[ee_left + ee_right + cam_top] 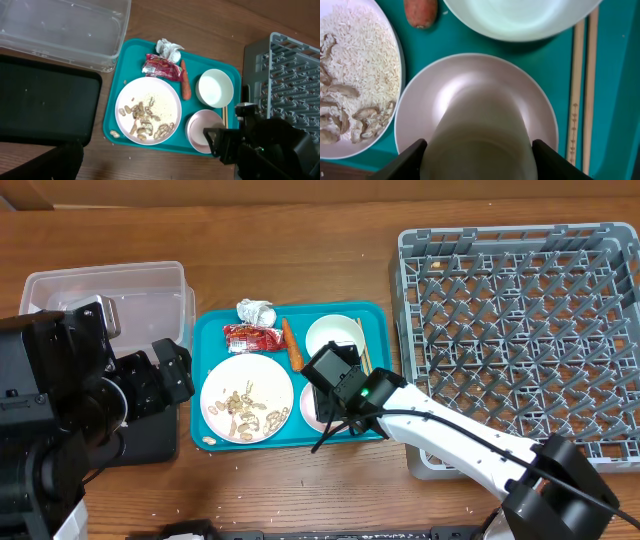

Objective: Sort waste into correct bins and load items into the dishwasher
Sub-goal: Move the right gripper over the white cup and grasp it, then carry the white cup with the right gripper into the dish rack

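My right gripper will lift the small white cup past the chopsticks and then lower it into the grey dish rack's tray-side rows (447, 356) next, because they are empty.
My right gripper (335, 377) is shut on the small white cup (480, 142) and holds it just above the lower white bowl (420, 95) on the teal tray. The second bowl (332, 335) lies behind it, with the chopsticks (582, 90) at its right. The dinner plate (246, 398) carries rice and beige scraps. The paper ball (255, 311), red wrapper (252, 337) and carrot (292, 345) lie at the tray's back. My left gripper (175, 370) is open and empty over the black tray (150, 435), in front of the clear tub (110, 285).
The grey dish rack (520, 330) fills the right side, with nothing in it that I can see. The teal tray (210, 330) sits between the bins and the rack. One loose scrap (209, 440) lies at the teal tray's front left corner.
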Available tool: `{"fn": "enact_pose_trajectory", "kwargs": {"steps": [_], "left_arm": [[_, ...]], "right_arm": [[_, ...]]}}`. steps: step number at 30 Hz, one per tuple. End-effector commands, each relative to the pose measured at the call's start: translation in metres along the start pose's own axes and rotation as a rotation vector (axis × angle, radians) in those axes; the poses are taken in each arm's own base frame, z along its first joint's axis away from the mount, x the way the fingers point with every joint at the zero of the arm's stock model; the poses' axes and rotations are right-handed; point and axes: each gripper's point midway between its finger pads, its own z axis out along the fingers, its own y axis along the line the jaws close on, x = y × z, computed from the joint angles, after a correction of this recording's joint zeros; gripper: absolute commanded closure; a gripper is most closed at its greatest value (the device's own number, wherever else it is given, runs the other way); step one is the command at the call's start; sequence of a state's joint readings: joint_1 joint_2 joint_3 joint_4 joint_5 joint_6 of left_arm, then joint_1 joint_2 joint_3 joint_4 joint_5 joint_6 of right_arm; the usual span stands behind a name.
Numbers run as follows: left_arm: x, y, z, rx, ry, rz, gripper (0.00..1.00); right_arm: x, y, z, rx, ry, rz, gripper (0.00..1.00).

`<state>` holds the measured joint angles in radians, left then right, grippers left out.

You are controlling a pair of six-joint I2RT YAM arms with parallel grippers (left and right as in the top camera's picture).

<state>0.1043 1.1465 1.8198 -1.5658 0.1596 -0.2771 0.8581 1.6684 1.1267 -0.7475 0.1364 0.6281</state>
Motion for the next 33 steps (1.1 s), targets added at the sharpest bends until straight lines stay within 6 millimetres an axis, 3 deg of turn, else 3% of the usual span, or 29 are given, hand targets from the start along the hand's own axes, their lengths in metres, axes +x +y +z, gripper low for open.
{"fn": "enact_pose_trajectory", "kwargs": {"steps": [1,4,8,11,15,18,22,27,31,33], "left_arm": [[-0.002,-0.001,-0.004,-0.002,-0.015,0.019,0.0],[-0.002,-0.001,-0.004,-0.002,-0.014,0.019,0.0],[-0.001,-0.001,-0.004,-0.002,-0.012,0.019,0.0],[-0.001,-0.001,-0.004,-0.002,-0.012,0.019,0.0],[-0.001,-0.001,-0.004,-0.002,-0.013,0.019,0.0],[-0.002,-0.001,-0.004,-0.002,-0.014,0.019,0.0],[-0.001,-0.001,-0.004,-0.002,-0.012,0.018,0.0],[-0.001,-0.002,-0.004,0.002,-0.011,0.018,0.0],[-0.001,-0.002,-0.004,0.002,-0.011,0.018,0.0],[-0.001,-0.002,-0.004,0.005,-0.01,0.018,0.0]], "right_arm": [[-0.019,0.012,-0.04,-0.071,-0.085,0.009,0.44],[-0.036,0.006,-0.088,-0.11,-0.174,0.038,0.44],[-0.046,-0.022,-0.136,-0.126,-0.258,0.102,0.44],[-0.047,-0.064,-0.162,-0.076,-0.3,0.184,0.44],[-0.041,-0.131,-0.178,0.086,-0.319,0.31,0.44],[-0.04,-0.16,-0.176,0.152,-0.298,0.343,0.43],[-0.035,-0.187,-0.155,0.232,-0.222,0.369,0.43],[-0.039,-0.199,-0.126,0.282,-0.145,0.387,0.42],[-0.036,-0.194,-0.1,0.272,-0.055,0.382,0.25],[-0.037,-0.188,-0.097,0.248,-0.042,0.379,0.14]]}}
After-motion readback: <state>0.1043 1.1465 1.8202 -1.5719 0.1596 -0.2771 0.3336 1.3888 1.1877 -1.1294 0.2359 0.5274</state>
